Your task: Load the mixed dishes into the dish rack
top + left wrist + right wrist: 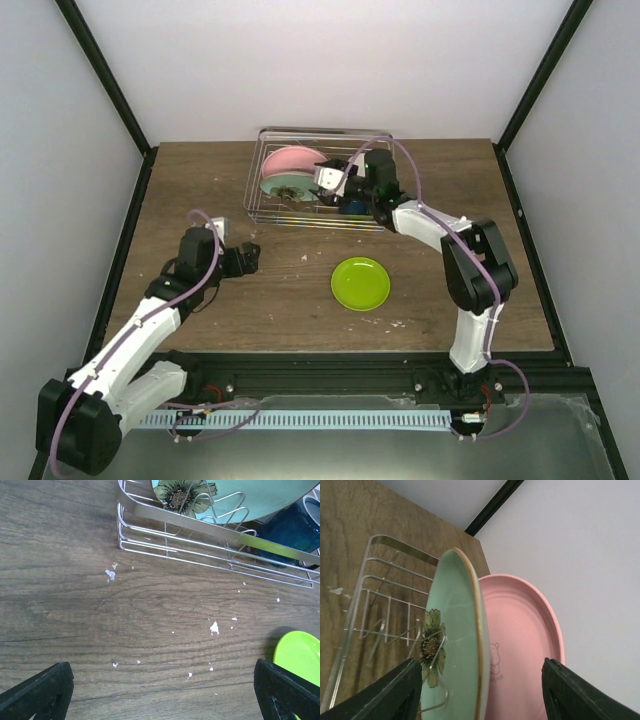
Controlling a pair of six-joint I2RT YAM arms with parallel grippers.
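I will next move my left gripper to the right in the top view and down onto the yellow-lime plate's nearest rim (334, 284), as that plate is still outside the rack.
The dish rack (318, 190) stands at the back of the table. In it the pink plate (291, 158) and the mint-green flower plate (283, 186) stand on edge, and the dark blue mug (352, 208) sits at its right. My right gripper (327, 181) is over the rack and open. In the right wrist view its gripper (485, 692) has its fingers wide on either side of the mint-green plate (455, 640) and the pink plate (525, 645), touching neither. The yellow-lime plate (360, 283) lies flat on the table. My left gripper (246, 258) is open and empty.
In the left wrist view the open gripper (162, 695) is high above bare wood, with the rack's wire wall (200, 530), the mug (292, 530) and the yellow-lime plate's edge (300, 655) ahead. White crumbs (214, 627) dot the table (200, 190). White walls enclose the table on three sides.
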